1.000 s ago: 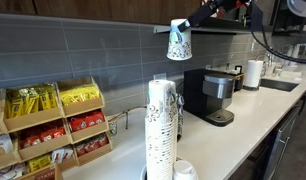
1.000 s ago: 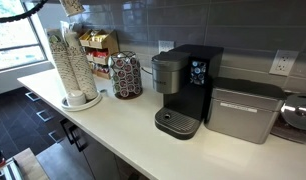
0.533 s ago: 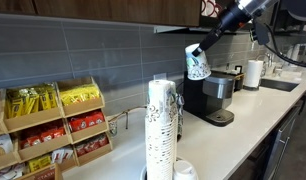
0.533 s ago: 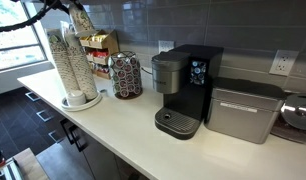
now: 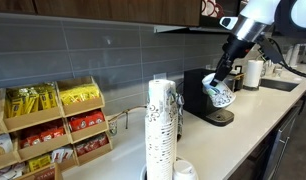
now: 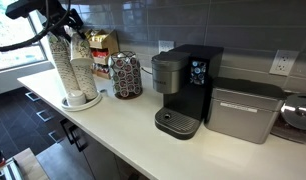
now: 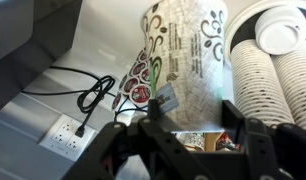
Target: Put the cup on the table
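The bare table beside the stacked cups is clear, so next the gripper needs to come down from high above the table onto that part of the table and let go of the cup.
My gripper (image 5: 219,88) is shut on the cup (image 5: 222,97), a small white paper cup with a dark scribbly pattern. I hold it tilted in the air above the table (image 5: 255,108), a long pale countertop. In this exterior view it hangs in front of the black coffee machine (image 5: 208,95). In an exterior view my gripper (image 6: 71,28) is high at the left, just above the stacked cups (image 6: 73,72). In the wrist view the cup (image 7: 183,55) fills the gap between my two dark fingers (image 7: 188,118).
Tall stacks of like cups (image 5: 161,135) stand on a round tray (image 6: 81,101). A pod holder (image 6: 126,76), a wooden snack rack (image 5: 53,125), a silver appliance (image 6: 243,112), a cable (image 7: 93,97) and a wall outlet (image 7: 61,136) are near. The table's bare front part (image 6: 123,135) lies below.
The arm has come down from near the upper cabinet with the cup in the gripper. The cup now hangs lower, level with the coffee machine.
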Controlling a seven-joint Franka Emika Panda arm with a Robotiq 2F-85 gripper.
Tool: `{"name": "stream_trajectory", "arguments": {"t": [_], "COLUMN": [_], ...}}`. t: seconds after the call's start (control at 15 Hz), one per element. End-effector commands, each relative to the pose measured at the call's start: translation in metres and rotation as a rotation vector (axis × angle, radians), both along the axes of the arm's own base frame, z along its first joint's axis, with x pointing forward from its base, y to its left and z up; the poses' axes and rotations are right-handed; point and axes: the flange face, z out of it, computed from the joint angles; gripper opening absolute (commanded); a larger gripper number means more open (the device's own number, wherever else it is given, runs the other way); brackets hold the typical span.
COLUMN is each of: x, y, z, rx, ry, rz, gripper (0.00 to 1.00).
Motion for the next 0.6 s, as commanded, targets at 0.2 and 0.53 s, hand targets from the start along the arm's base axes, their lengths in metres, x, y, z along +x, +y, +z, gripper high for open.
{"name": "stream_trajectory", "arguments": {"t": [0.2,0.53], "x": [0.001,0.005], "y": [-0.003,0.0], "z": [-0.001,-0.013], "rx": [-0.007,-0.058], "ry": [0.004,0.048], "rz": [-0.008,-0.017], "gripper": [0.63,0.38]}}
